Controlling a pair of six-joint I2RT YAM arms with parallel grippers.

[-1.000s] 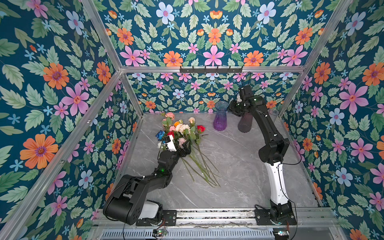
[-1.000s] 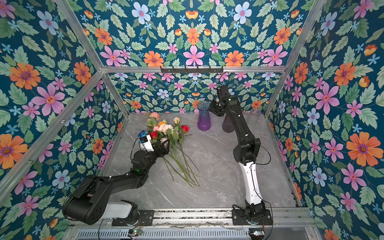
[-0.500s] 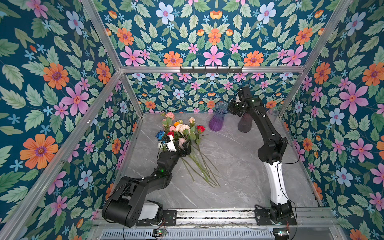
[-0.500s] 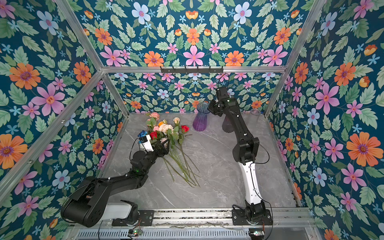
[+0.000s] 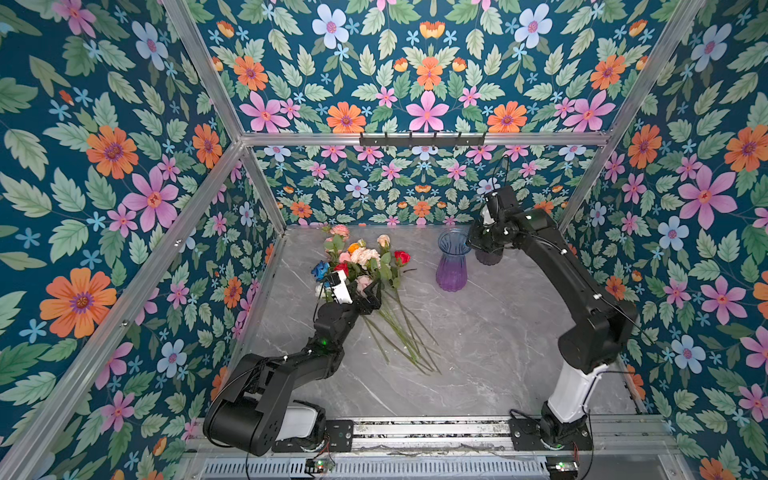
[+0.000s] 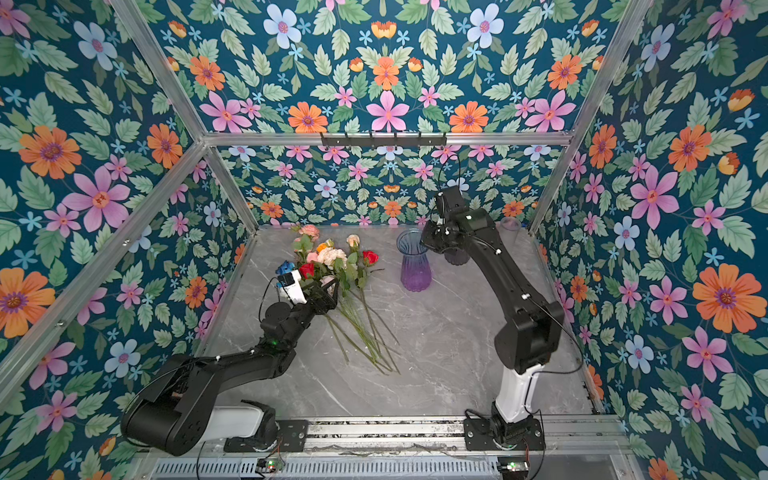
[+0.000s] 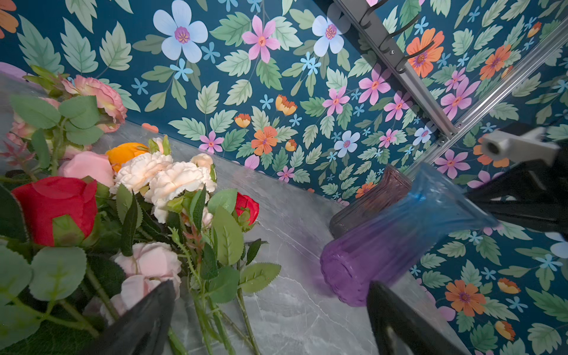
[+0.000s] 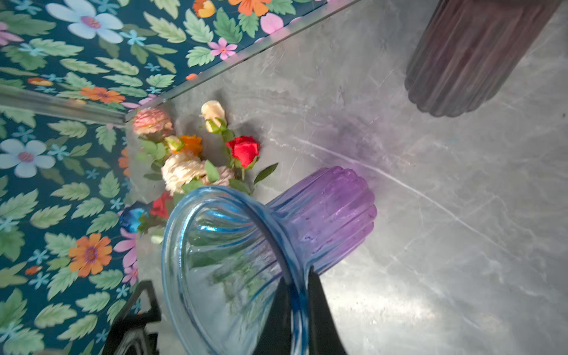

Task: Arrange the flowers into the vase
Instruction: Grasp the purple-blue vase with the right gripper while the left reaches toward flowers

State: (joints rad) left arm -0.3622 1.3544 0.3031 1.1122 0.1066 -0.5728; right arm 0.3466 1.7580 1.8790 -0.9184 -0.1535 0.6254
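Note:
The vase goes back and down next, to the bare tabletop beside the stems, where my right gripper will release it.
The flowers point(image 5: 365, 262) point(image 6: 332, 257) lie in a loose bunch on the grey marble table, heads toward the back wall and green stems fanning to the front. The bunch has red, pink, cream, orange and blue heads point(image 7: 153, 178) point(image 8: 190, 166). My left gripper point(image 5: 370, 297) point(image 6: 322, 297) point(image 7: 270, 289) is open low over the stems, just below the heads. The ribbed glass vase point(image 5: 452, 266) point(image 6: 413, 262) point(image 7: 399, 233) point(image 8: 332, 215), blue at the top and purple at the base, stands right of the bunch. My right gripper point(image 5: 473, 241) point(image 6: 430, 241) point(image 8: 297, 276) is shut on its flared blue rim, with one finger inside and one outside.
A dark smoky ribbed vase point(image 5: 488, 257) point(image 7: 368, 203) point(image 8: 467, 61) stands just behind the right gripper. A clear glass point(image 6: 510, 226) sits in the back right corner. Flower-print walls close in three sides, and a black hook rail point(image 5: 422, 139) runs along the back.
My right gripper has shut on the vase rim and drawn the vase from the back wall toward the front of the table. The left arm and the flowers have not moved.

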